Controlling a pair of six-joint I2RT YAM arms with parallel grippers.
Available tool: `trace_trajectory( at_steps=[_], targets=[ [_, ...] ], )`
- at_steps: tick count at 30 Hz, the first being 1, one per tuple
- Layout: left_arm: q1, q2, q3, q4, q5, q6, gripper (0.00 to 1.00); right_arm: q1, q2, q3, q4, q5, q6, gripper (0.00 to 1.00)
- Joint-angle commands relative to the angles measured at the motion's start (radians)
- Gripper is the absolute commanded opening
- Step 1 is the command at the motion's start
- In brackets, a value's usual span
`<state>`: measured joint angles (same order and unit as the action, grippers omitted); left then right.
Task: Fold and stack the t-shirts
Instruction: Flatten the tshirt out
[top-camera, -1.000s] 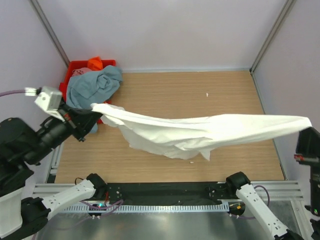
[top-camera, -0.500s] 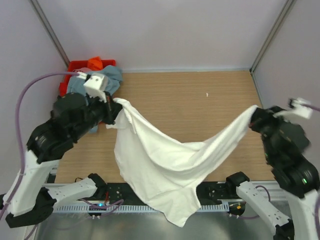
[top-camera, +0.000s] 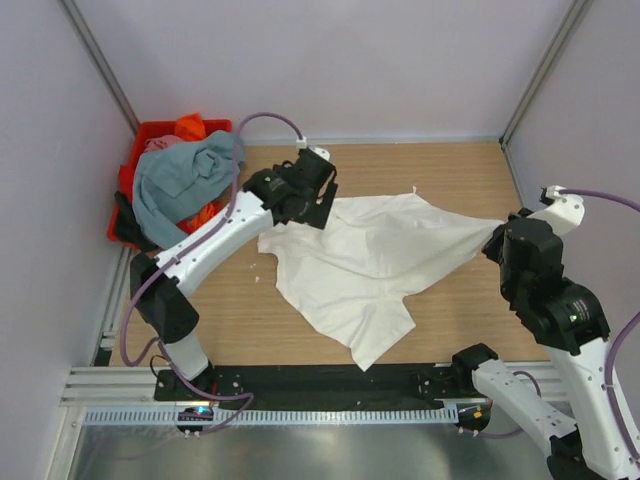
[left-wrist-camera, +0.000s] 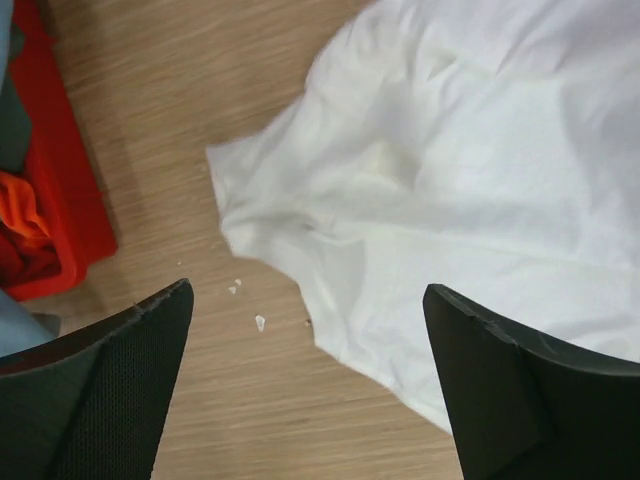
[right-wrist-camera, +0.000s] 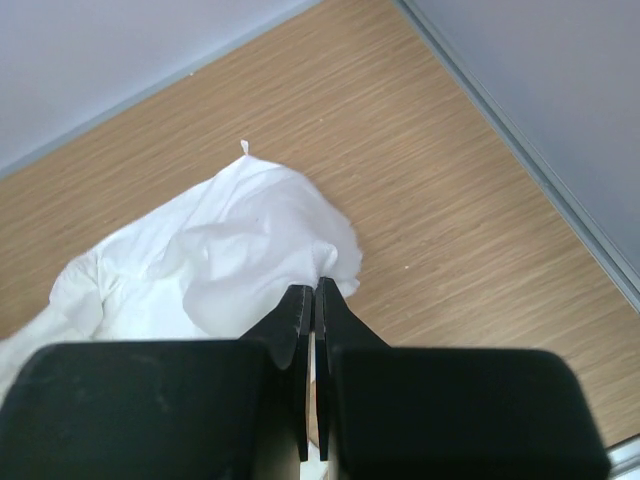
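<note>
My left gripper should move back and down, onto the end of the near flap (top-camera: 378, 347).
A white t-shirt (top-camera: 370, 255) lies spread and wrinkled on the wooden table, one flap reaching toward the near edge. My left gripper (top-camera: 312, 205) hovers over the shirt's far left edge (left-wrist-camera: 300, 230) with its jaws wide apart and nothing between them (left-wrist-camera: 308, 292). My right gripper (top-camera: 497, 236) is shut on the shirt's right corner, and the cloth (right-wrist-camera: 240, 250) bunches up at its fingertips (right-wrist-camera: 315, 287). More t-shirts sit in the red crate: a grey-blue one (top-camera: 185, 175) draped over the rim and an orange one (top-camera: 190, 126) behind it.
The red plastic crate (top-camera: 160, 127) stands at the far left corner of the table, and its wall (left-wrist-camera: 60, 200) shows beside my left finger. Small white crumbs (left-wrist-camera: 258, 322) lie on the wood. Grey walls enclose the table on three sides.
Both arms swung the white t-shirt from a hanging stretch down onto the table. The left gripper opened and let go of its corner. The right gripper stays shut on its corner.
</note>
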<state>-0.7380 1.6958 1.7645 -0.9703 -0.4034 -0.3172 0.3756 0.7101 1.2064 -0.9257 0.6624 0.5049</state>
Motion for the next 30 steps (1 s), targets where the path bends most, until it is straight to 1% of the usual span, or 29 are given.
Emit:
trace_trajectory(
  at_steps=[1, 2, 3, 4, 5, 6, 7, 9, 10, 11, 13, 14, 16, 18, 20, 25, 27, 28, 30],
  targets=[
    [-0.142, -0.079, -0.017, -0.042, -0.165, -0.1, 1.0, -0.003, 0.026, -0.044, -0.015, 0.046, 0.034, 0.01],
    [-0.225, -0.141, -0.075, -0.038, -0.175, -0.146, 1.0, -0.003, 0.026, -0.057, -0.015, 0.048, 0.031, 0.01],
    [-0.26, -0.171, -0.112, -0.031, -0.131, -0.175, 1.0, -0.004, 0.028, -0.062, -0.01, 0.049, 0.029, 0.01],
    [-0.323, -0.2, -0.21, -0.012, -0.1, -0.239, 1.0, -0.003, 0.037, -0.064, -0.007, 0.049, 0.029, 0.01],
    [-0.349, -0.261, -0.267, 0.033, -0.075, -0.276, 1.0, -0.003, 0.04, -0.065, -0.007, 0.045, 0.027, 0.01],
    [-0.369, -0.286, -0.327, 0.065, -0.01, -0.305, 1.0, -0.003, 0.045, -0.065, 0.002, 0.043, 0.027, 0.01],
    [-0.398, -0.315, -0.441, 0.134, 0.026, -0.372, 0.99, -0.004, 0.052, -0.068, 0.005, 0.036, 0.026, 0.01],
    [-0.428, -0.375, -0.545, 0.197, 0.085, -0.443, 0.95, -0.003, 0.06, -0.073, 0.017, 0.034, 0.02, 0.01],
    [-0.463, -0.39, -0.639, 0.237, 0.1, -0.473, 0.95, -0.004, 0.061, -0.076, 0.019, 0.031, 0.02, 0.01],
    [-0.483, -0.401, -0.68, 0.311, 0.112, -0.52, 0.95, -0.004, 0.068, -0.079, 0.022, 0.028, 0.018, 0.01],
    [-0.529, -0.403, -0.776, 0.381, 0.129, -0.555, 0.94, -0.004, 0.072, -0.085, 0.025, 0.028, 0.017, 0.01],
    [-0.543, -0.394, -0.801, 0.453, 0.133, -0.577, 0.94, -0.004, 0.071, -0.087, 0.033, 0.025, 0.018, 0.01],
    [-0.573, -0.351, -0.841, 0.524, 0.152, -0.583, 0.94, -0.004, 0.071, -0.096, 0.041, 0.022, 0.018, 0.01],
    [-0.592, -0.311, -0.844, 0.593, 0.155, -0.583, 0.94, -0.003, 0.074, -0.102, 0.048, 0.011, 0.02, 0.01],
    [-0.616, -0.234, -0.817, 0.622, 0.152, -0.579, 0.94, -0.004, 0.077, -0.108, 0.048, 0.006, 0.021, 0.01],
    [-0.641, -0.061, -0.728, 0.625, 0.149, -0.56, 0.91, -0.004, 0.066, -0.125, 0.048, 0.013, 0.014, 0.01],
    [-0.646, -0.032, -0.711, 0.618, 0.144, -0.56, 0.87, -0.004, 0.063, -0.128, 0.045, 0.022, 0.011, 0.01],
    [-0.647, -0.003, -0.699, 0.608, 0.143, -0.565, 0.81, -0.004, 0.061, -0.131, 0.039, 0.023, 0.007, 0.01],
    [-0.65, 0.019, -0.689, 0.596, 0.129, -0.569, 0.75, -0.003, 0.06, -0.133, 0.037, 0.028, 0.003, 0.01]
  ],
)
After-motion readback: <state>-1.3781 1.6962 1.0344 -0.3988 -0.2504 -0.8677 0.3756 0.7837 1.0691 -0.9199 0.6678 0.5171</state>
